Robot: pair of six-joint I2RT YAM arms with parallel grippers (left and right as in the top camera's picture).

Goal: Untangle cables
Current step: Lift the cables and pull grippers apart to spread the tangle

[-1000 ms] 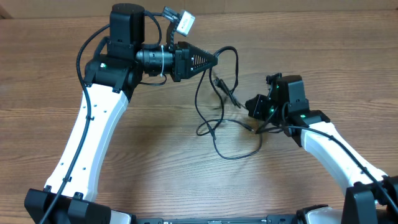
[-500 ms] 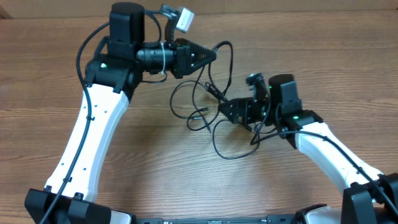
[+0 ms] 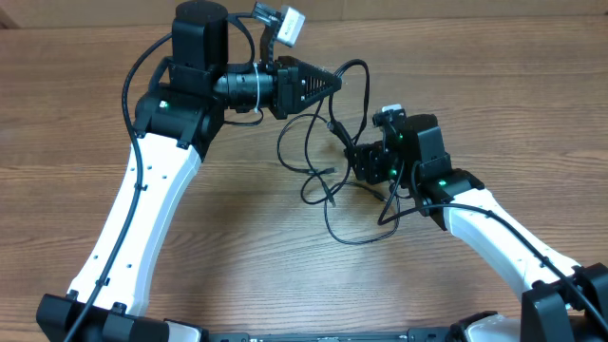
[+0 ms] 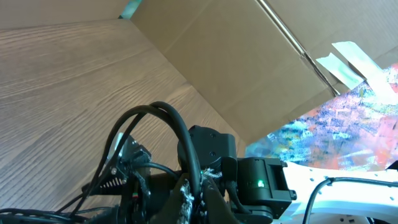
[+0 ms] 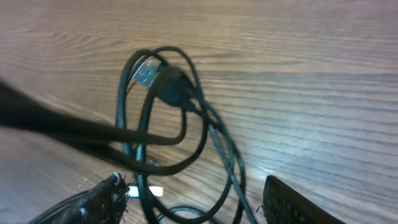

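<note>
My left gripper swings to bare tabletop clear of the tangle (image 3: 236, 152) next, which lies to its left in the overhead view. It then tips downward and releases both cable pieces.
A loose tangle of thin black cables (image 3: 328, 190) lies on the wooden table between the two arms. My left gripper (image 3: 334, 82) is raised above the table and shut on one cable, which arcs up from the tangle. In the left wrist view the fingertips (image 4: 186, 194) pinch that black cord (image 4: 177, 127). My right gripper (image 3: 361, 161) hangs open at the tangle's right side. In the right wrist view its fingers (image 5: 93, 200) straddle several cable strands (image 5: 211, 134) without closing on them. A plug with a bluish tip (image 5: 146, 71) lies just beyond, and a silver tip (image 5: 154, 191) lies near the left finger.
A cardboard wall (image 4: 249, 62) stands at the table's far edge, with a colourful sheet (image 4: 336, 130) beyond it. The left arm's own thick cable (image 3: 133, 81) loops beside its wrist. Bare wooden tabletop (image 3: 475, 85) surrounds the tangle.
My right gripper has moved left into the tangle and gone from shut to open. Another cable loop has spread out to the left. The left gripper, still shut on its cable, moved slightly right.
</note>
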